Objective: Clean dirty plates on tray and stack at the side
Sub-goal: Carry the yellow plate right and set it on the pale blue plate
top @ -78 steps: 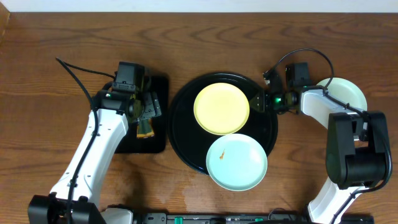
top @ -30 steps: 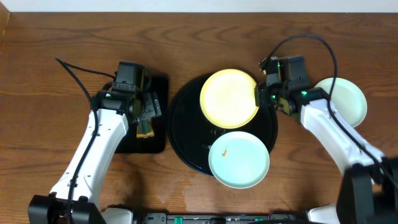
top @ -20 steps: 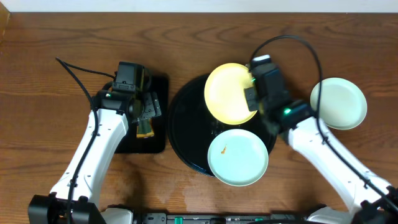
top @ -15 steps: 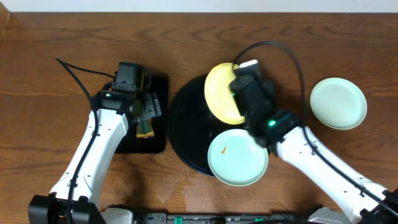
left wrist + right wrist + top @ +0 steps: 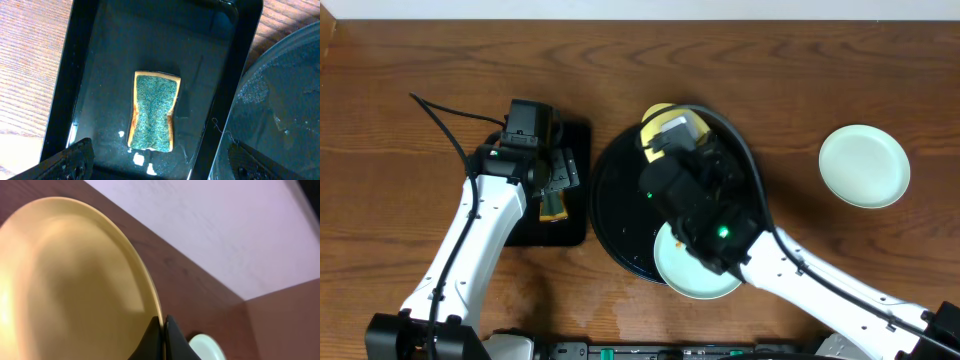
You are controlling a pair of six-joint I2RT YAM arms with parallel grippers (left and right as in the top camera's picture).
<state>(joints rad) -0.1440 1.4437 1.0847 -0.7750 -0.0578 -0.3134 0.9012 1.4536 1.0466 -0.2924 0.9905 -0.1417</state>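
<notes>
The pale yellow plate should go to the right in the overhead view and down over the mint-blue plate already at the side, and my right gripper will release its rim there.
My right gripper (image 5: 163, 324) is shut on the rim of the pale yellow plate (image 5: 70, 280) and holds it tilted in the air. In the overhead view the raised right arm hides most of this plate; a yellow sliver (image 5: 656, 113) shows above the round black tray (image 5: 616, 200). A mint-blue plate (image 5: 692, 284) lies on the tray's front right, half hidden by the arm. The other mint-blue plate (image 5: 864, 166) lies on the table at the right and also shows in the right wrist view (image 5: 206, 348). My left gripper (image 5: 162, 167) is open above a green sponge (image 5: 154, 111).
The sponge (image 5: 553, 206) lies in a smaller black rectangular tray (image 5: 227, 95), left of the round tray (image 5: 285, 100). The right arm reaches high across the round tray. Bare wooden table lies round the trays; a white wall shows behind.
My right arm has lifted the yellow plate off the round tray, tilted it on edge and swung up and left over the tray. The left arm has not moved.
</notes>
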